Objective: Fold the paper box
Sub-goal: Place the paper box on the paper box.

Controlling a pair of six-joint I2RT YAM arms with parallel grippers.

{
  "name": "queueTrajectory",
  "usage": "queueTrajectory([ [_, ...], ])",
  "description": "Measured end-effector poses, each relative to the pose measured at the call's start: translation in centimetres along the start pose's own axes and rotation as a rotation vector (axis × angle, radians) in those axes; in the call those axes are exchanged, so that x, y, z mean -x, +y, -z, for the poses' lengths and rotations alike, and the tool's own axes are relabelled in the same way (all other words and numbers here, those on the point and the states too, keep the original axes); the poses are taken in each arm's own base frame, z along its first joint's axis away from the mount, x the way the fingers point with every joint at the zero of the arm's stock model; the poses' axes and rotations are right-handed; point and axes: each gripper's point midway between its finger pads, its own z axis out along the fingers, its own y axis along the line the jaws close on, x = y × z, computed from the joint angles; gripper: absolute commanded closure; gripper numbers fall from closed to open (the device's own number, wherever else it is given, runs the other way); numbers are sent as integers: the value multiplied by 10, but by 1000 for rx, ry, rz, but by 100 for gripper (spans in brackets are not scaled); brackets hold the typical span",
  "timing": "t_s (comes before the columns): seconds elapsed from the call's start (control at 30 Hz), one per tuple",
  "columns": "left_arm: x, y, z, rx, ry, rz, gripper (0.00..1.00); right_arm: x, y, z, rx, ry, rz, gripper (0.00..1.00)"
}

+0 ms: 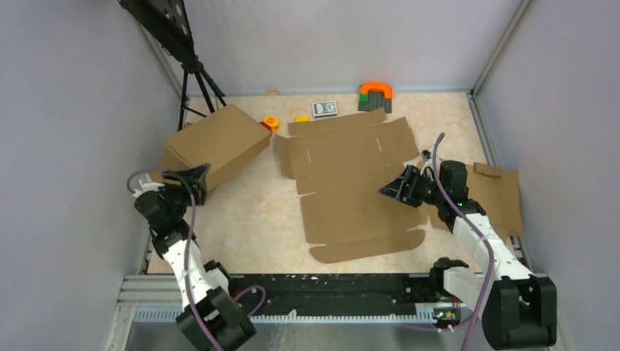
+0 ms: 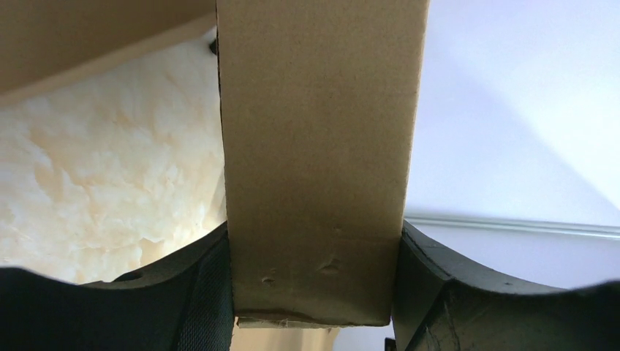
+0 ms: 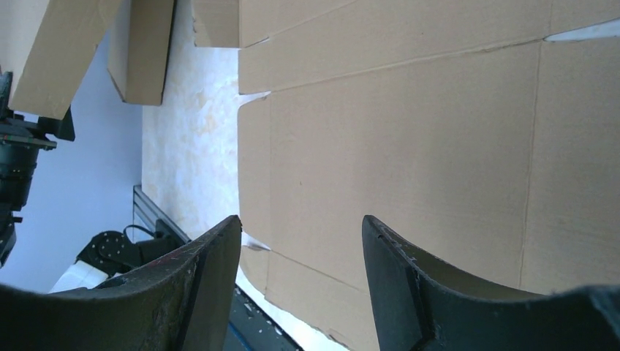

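Observation:
The other box is below my left gripper, so next I should move it left in the top view and down to release the held box (image 1: 216, 142) there.
The paper box (image 1: 351, 183) is a flat brown die-cut sheet with flaps and slits, lying on the middle of the table. My right gripper (image 1: 395, 189) is open and empty over the sheet's right edge. In the right wrist view the sheet (image 3: 409, 146) fills the space beyond my open right gripper (image 3: 301, 227). My left gripper (image 1: 191, 179) is at the left, away from the sheet. It is shut on the near corner of a closed brown cardboard box (image 1: 216, 142). In the left wrist view the box's edge (image 2: 318, 146) sits tight between both fingers of the left gripper (image 2: 314, 241).
Another brown cardboard piece (image 1: 504, 197) lies at the right edge under the right arm. At the back are an orange and green object (image 1: 375, 95), a card deck (image 1: 324, 109), small yellow pieces (image 1: 271, 122) and a black tripod (image 1: 194, 73). Walls enclose three sides.

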Motion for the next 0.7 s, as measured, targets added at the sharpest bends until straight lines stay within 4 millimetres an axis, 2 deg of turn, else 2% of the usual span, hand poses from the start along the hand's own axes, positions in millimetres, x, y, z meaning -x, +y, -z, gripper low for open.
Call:
queueTrajectory([
  [0.17, 38, 4, 10, -9, -120, 52, 59, -2, 4, 0, 20, 13, -1, 39],
  [0.23, 47, 7, 13, -16, -159, 75, 60, -4, 5, 0, 26, 19, 2, 39],
  [0.43, 47, 22, 22, -14, -204, 116, 59, -9, 9, -2, 40, 42, 8, 40],
  [0.57, 60, 30, 23, 2, -249, 123, 62, -19, 10, -7, 42, 85, 11, 40],
  [0.7, 74, 47, 16, 30, -259, 172, 56, -25, 12, -8, 44, 105, 22, 40],
])
